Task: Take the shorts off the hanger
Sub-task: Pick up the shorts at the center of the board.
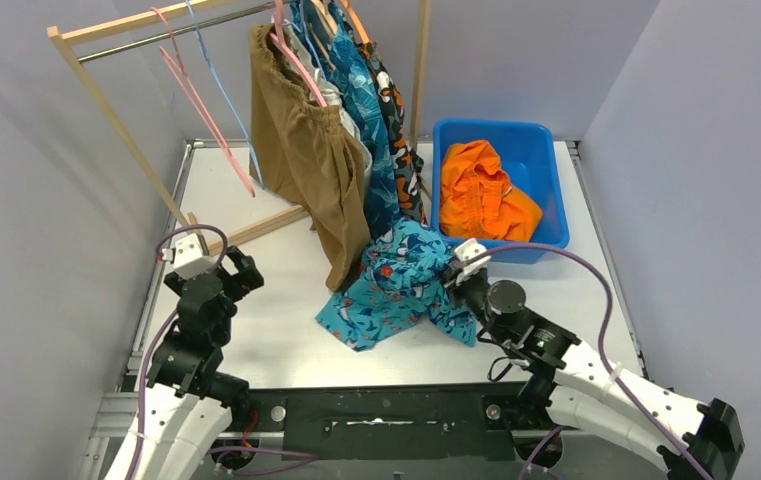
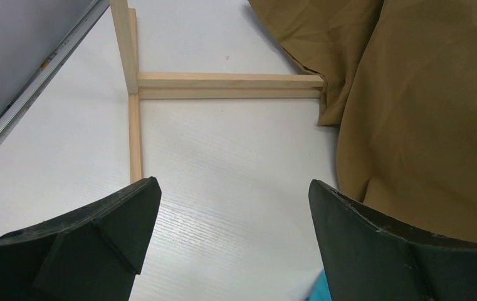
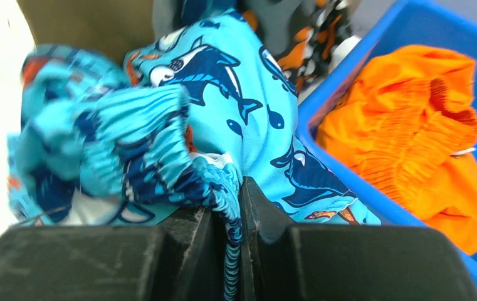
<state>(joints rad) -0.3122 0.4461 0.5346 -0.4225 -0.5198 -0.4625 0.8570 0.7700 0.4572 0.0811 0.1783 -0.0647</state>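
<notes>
The blue bin lies outward of the robot's right gripper, so the right gripper should next move outward over the orange shorts [image 1: 484, 190] in the bin and release the teal shorts.
The teal shark-print shorts [image 1: 396, 285] hang bunched from my right gripper in front of the rack's clothes. My right gripper [image 1: 453, 272] is shut on their waistband [image 3: 229, 188], seen close in the right wrist view. Brown shorts [image 1: 306, 150] hang on a pink hanger [image 1: 296, 60] from the rail, with white, blue patterned [image 1: 366, 100] and camouflage shorts [image 1: 391, 100] behind them. Orange shorts [image 1: 484, 190] lie in the blue bin [image 1: 546, 140]. My left gripper [image 1: 241, 270] is open and empty above the table, left of the brown shorts [image 2: 424, 113].
The wooden rack's base bars [image 2: 223, 84] lie ahead of my left gripper. Empty pink and blue hangers [image 1: 201, 100] hang at the rail's left end. Grey walls stand close on both sides.
</notes>
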